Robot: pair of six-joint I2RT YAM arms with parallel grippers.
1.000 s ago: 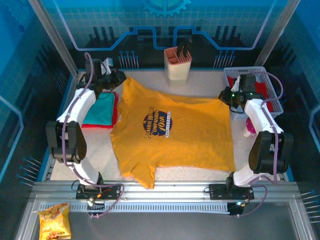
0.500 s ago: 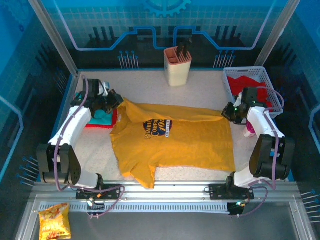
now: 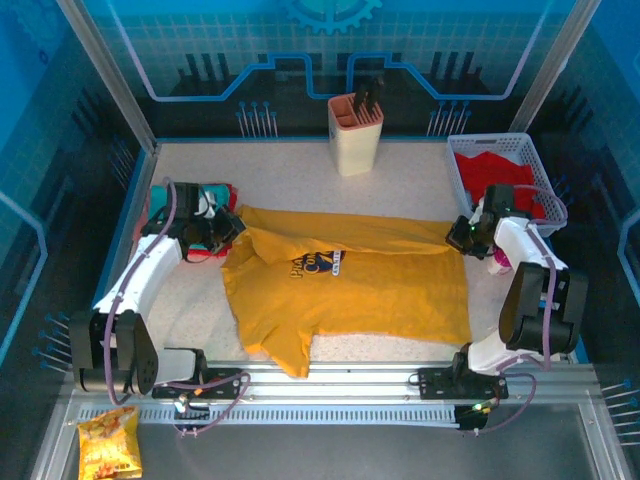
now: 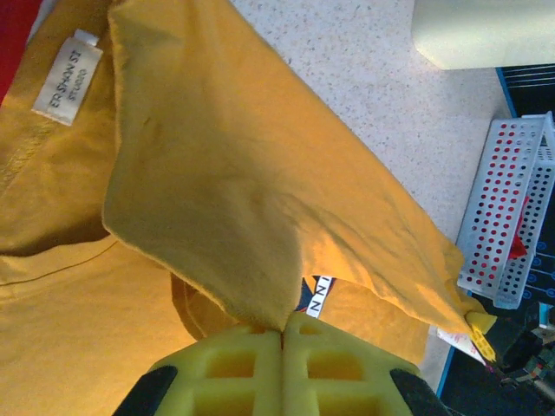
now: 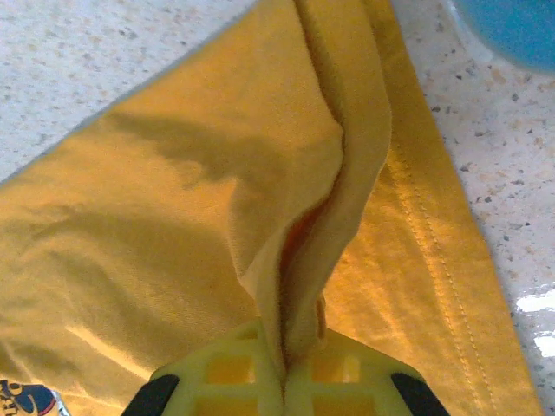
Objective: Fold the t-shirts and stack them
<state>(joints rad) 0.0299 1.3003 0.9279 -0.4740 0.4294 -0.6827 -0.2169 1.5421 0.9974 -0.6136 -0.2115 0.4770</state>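
The pinched corner hangs above the shirt, so my left gripper will move it back and down onto the yellow cloth beside the chest print.
The mustard-yellow t-shirt [image 3: 370, 290] lies spread across the middle of the table, its far edge lifted and drawn over toward the near side so the dark chest print [image 3: 318, 264] is half covered. My left gripper [image 3: 226, 228] is shut on the shirt's far left edge; in the left wrist view the pads [image 4: 284, 329] pinch a fold of yellow cloth [image 4: 217, 165] by the neck label [image 4: 67, 78]. On the far right corner my right gripper [image 3: 462, 236] is shut, with a doubled fold of cloth [image 5: 338, 173] rising from its closed pads [image 5: 286, 351]. Folded teal and red tees [image 3: 218, 192] lie behind the left gripper.
A white basket [image 3: 455, 165] at the back right holds a red tee [image 3: 500, 168]. A beige holder with dark tools [image 3: 355, 128] stands at the back centre. A small pink-and-white object [image 3: 497, 262] sits beside the right arm. A snack bag [image 3: 108, 443] lies off the table, front left.
Both grippers have come toward the near side with the shirt's far edge, folding the top part over; the print is now partly covered. The folded tees at the left show less.
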